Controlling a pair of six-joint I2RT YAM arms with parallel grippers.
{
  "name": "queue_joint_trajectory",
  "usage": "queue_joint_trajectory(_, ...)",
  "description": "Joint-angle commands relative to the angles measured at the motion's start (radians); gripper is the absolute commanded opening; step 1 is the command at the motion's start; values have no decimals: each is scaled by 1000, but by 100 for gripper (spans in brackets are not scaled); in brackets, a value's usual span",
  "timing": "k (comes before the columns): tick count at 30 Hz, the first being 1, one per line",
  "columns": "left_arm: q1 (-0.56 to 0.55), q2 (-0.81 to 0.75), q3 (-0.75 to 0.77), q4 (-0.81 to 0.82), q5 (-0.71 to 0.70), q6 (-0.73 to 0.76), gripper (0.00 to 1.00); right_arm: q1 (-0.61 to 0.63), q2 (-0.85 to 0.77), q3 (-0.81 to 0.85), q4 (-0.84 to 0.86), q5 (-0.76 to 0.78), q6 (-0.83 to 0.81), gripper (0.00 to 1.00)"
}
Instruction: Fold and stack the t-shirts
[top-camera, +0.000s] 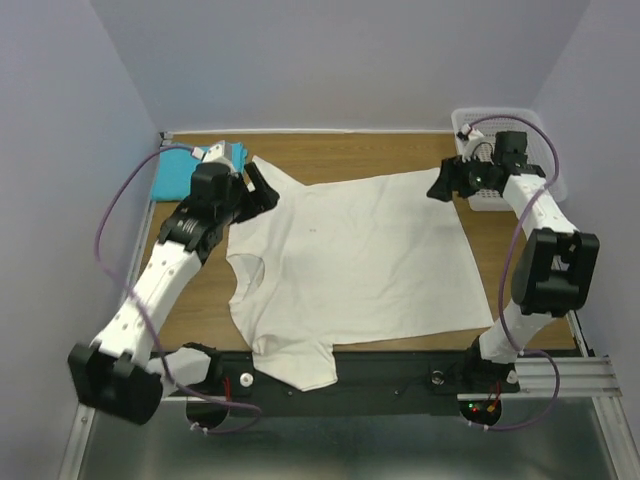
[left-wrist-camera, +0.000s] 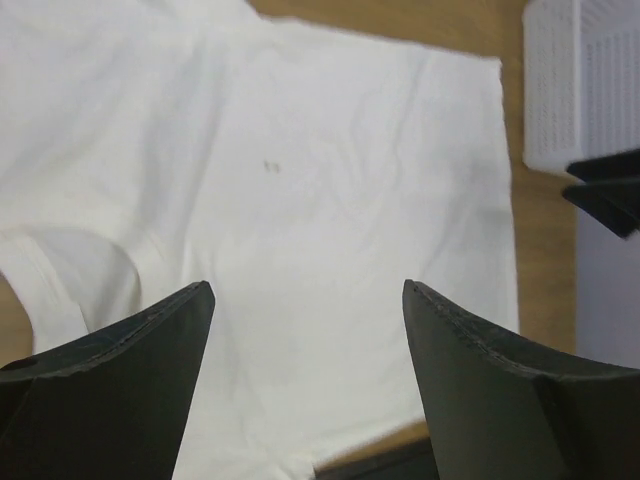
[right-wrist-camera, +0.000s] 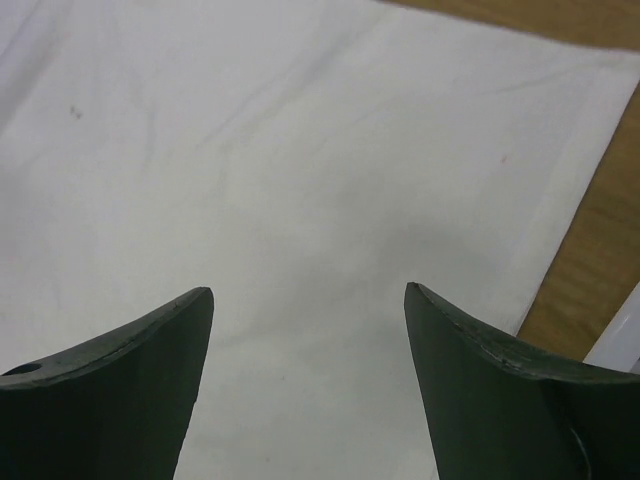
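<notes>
My right gripper should reach outward and down to pinch the shirt's far corner by the basket (right-wrist-camera: 630, 70), because the corner lies there with bare wood past it.
The large cream-white t-shirt (top-camera: 350, 260) lies spread flat across the wooden table, one sleeve hanging over the near edge. It fills the left wrist view (left-wrist-camera: 330, 170) and the right wrist view (right-wrist-camera: 300, 170). The turquoise t-shirt (top-camera: 172, 175) lies at the far left corner, mostly hidden behind the left arm. My left gripper (top-camera: 262, 188) is open and empty above the white shirt's far left corner. My right gripper (top-camera: 441, 186) is open and empty above its far right corner.
A white plastic mesh basket (top-camera: 545, 150) stands at the far right corner, right behind the right gripper; it also shows in the left wrist view (left-wrist-camera: 580, 80). Bare wood (top-camera: 190, 300) shows left of the shirt. Walls close in on three sides.
</notes>
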Motion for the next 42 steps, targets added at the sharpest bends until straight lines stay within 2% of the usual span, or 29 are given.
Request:
queue_joint_trajectory(1,149,262,52,447,-3,238,88,31,158,227,26,65,125,82)
queue_joint_trajectory(3,197,382,138,490,57,270,88,42,272,377,19,97,164,80)
queue_joint_trajectory(4,218,501,229,491,95,267,87,54,313,428,18,135,202,77)
queue_joint_trajectory(5,249,558,274,491,168,284,84,59,346,510,17,161,222,74)
queue_joint_trajectory(8,275,739,437,473,248,303,81,74,483,638,12,264,294,65)
queue_joint_trajectory(11,317,859,544,458,281,307,81,82,609,816,3,350,322,59)
queue_joint_trajectory(13,332,924,597,458,298,301,81,91,679,878,-12,402,315,55)
queue_joint_trajectory(15,351,973,624,458,314,306,80,110,713,937,-17,445,298,55)
queue_joint_trajectory(18,369,1021,661,458,344,312,81,136,765,981,-26,552,264,54)
queue_joint_trajectory(23,377,1061,680,458,364,315,80,156,807,976,-28,642,227,54)
queue_joint_trajectory(35,377,1065,649,473,388,319,80,183,836,919,-26,838,153,52)
queue_joint_trajectory(42,377,1048,615,487,388,323,80,186,844,909,-26,852,146,55)
